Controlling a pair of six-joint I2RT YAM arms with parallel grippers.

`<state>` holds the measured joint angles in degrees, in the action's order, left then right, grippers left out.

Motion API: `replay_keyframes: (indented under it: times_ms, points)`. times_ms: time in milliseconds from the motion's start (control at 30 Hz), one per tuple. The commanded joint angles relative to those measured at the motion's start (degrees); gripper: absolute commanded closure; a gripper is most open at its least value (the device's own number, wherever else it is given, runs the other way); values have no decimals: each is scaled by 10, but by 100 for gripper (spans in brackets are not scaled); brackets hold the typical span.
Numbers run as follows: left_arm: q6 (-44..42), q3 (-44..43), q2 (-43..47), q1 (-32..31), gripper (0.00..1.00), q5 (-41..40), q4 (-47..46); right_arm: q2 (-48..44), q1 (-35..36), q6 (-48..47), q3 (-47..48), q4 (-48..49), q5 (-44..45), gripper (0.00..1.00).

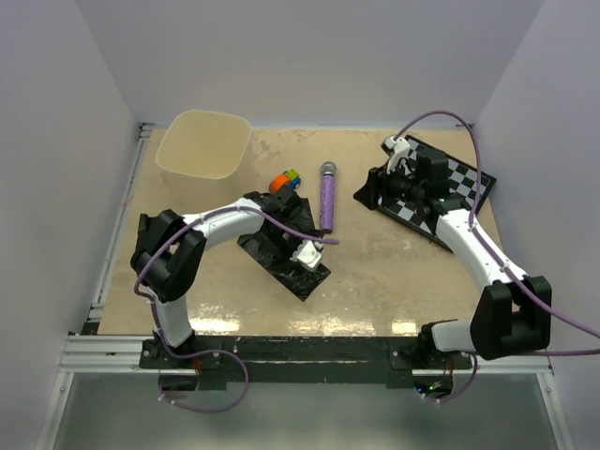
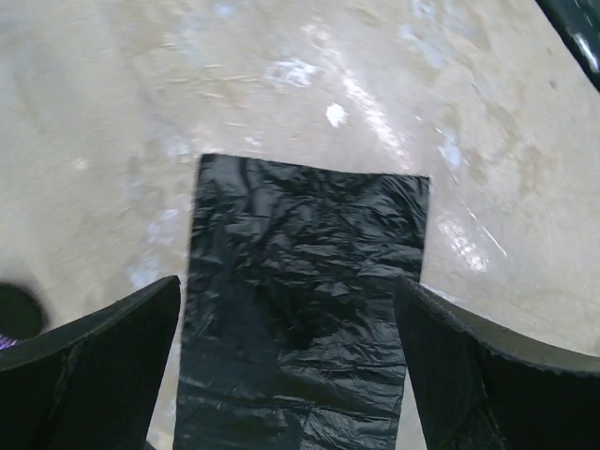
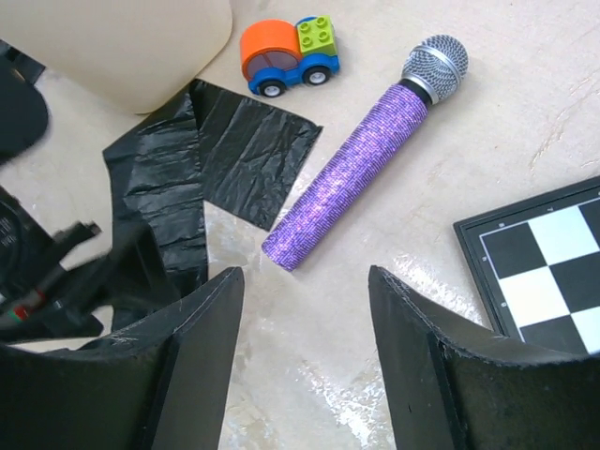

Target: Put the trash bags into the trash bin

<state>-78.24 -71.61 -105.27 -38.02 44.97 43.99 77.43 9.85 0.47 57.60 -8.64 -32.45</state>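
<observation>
To close on the black bag's near end (image 1: 302, 275) (image 2: 302, 261), my left gripper will lower and move slightly back first, since its open fingers are still above the bag.
A black crinkly trash bag (image 1: 281, 239) lies flat on the table, in front of the cream trash bin (image 1: 204, 142) at the back left. My left gripper (image 1: 309, 261) hovers over the bag's near end, open; in the left wrist view the bag (image 2: 305, 309) lies between and below the fingers (image 2: 112, 347), and I cannot tell if they touch it. My right gripper (image 1: 371, 187) is open and empty above bare table, by the chequered board. In the right wrist view the gripper (image 3: 305, 281) faces the bag (image 3: 244, 150) and bin (image 3: 141, 37).
A purple glittery microphone (image 1: 327, 195) lies right of the bag, also in the right wrist view (image 3: 361, 169). A small toy car (image 1: 285, 179) sits behind the bag, right of the bin. The black-and-white chequered board (image 1: 450, 187) lies at the back right. Walls enclose the table.
</observation>
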Motion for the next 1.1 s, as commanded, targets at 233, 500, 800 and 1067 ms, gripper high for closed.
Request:
replay_keyframes:
  times_ms: [233, 500, 800, 1067]
  points:
    - [-208, 60, -56, -14, 0, -89, -29, -57, -6, 19, -25, -8, -14, 39]
    - [-211, -15, -155, -42, 44, -109, 71, -55, -10, 22, -28, -5, -20, 39]
    - [-163, -102, -231, -75, 100, -123, 152, -47, -11, 23, -21, -9, -31, 40]
    - [36, -133, -123, -22, 100, 16, 28, -51, -12, 5, -38, -8, -29, 40]
